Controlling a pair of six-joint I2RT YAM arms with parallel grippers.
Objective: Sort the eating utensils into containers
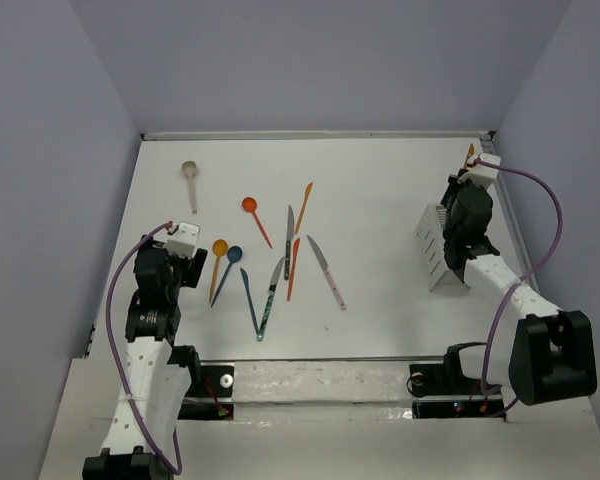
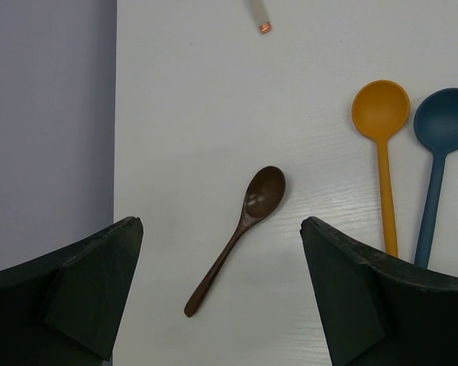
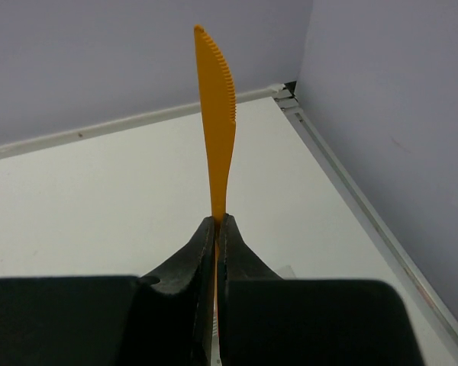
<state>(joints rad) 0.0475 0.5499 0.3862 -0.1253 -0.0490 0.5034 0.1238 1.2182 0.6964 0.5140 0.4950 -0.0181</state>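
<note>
My right gripper has the orange knife over the white caddy (image 1: pixel 435 246). It should next lower the knife a little and then let go of it.
My right gripper (image 1: pixel 467 176) is shut on an orange knife (image 3: pixel 216 114) and holds it blade up above the white caddy (image 1: pixel 435 246) at the table's right side. My left gripper (image 2: pixel 221 225) is open and hovers over a dark brown spoon (image 2: pixel 244 221) that lies between its fingers. An orange spoon (image 2: pixel 380 110) and a blue spoon (image 2: pixel 443 122) lie just to the right of it. More utensils lie mid-table: a red spoon (image 1: pixel 250 206), an orange knife (image 1: pixel 304 205), a grey knife (image 1: pixel 289 236), a red knife (image 1: pixel 294 266), a teal knife (image 1: pixel 270 292) and a blue knife (image 1: pixel 249 298).
A beige spoon (image 1: pixel 190 176) lies at the back left, and a pale knife (image 1: pixel 324 268) lies right of the cluster. Purple walls close in the table on the left, back and right. The brown spoon is hidden under the left arm in the top view.
</note>
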